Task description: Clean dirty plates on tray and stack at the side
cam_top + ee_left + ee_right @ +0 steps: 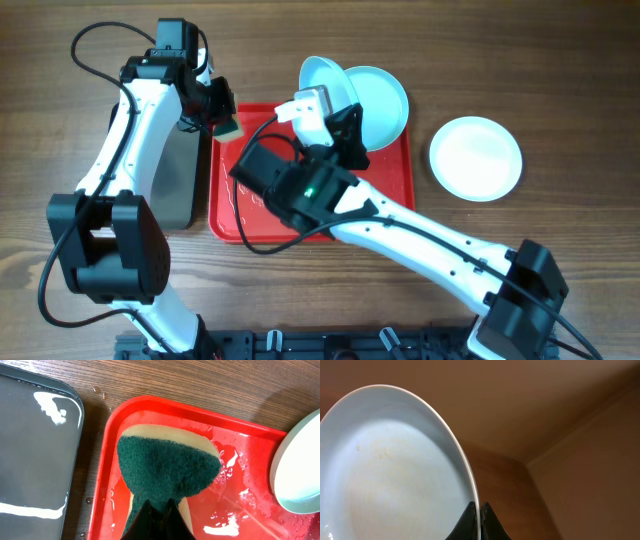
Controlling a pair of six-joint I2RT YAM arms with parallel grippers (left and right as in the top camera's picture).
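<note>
Next, I swing my right gripper to the right in the overhead view, turning its plate flat, down onto the cream-white plate (476, 158), since that sits outside the tray.
The red tray (232, 222) lies mid-table, wet inside (240, 490). My left gripper (222, 120) (160, 506) is shut on a green-faced yellow sponge (229, 128) (167, 462), which is held above the tray's far left corner. My right gripper (347, 118) (479, 508) is shut on the rim of a pale turquoise plate (318, 78) (395, 475), held tilted on edge above the tray's far side; faint smears show on its face. A second turquoise plate (388, 100) rests at the tray's far right corner, overhanging the rim. The cream-white plate (476, 158) sits on the table, right of the tray.
A dark metal tray (180, 185) (35, 450) holding water lies left of the red tray, with a strip of table between them. A pale plate's edge (297, 470) shows at the right of the left wrist view. Cables loop over both arms.
</note>
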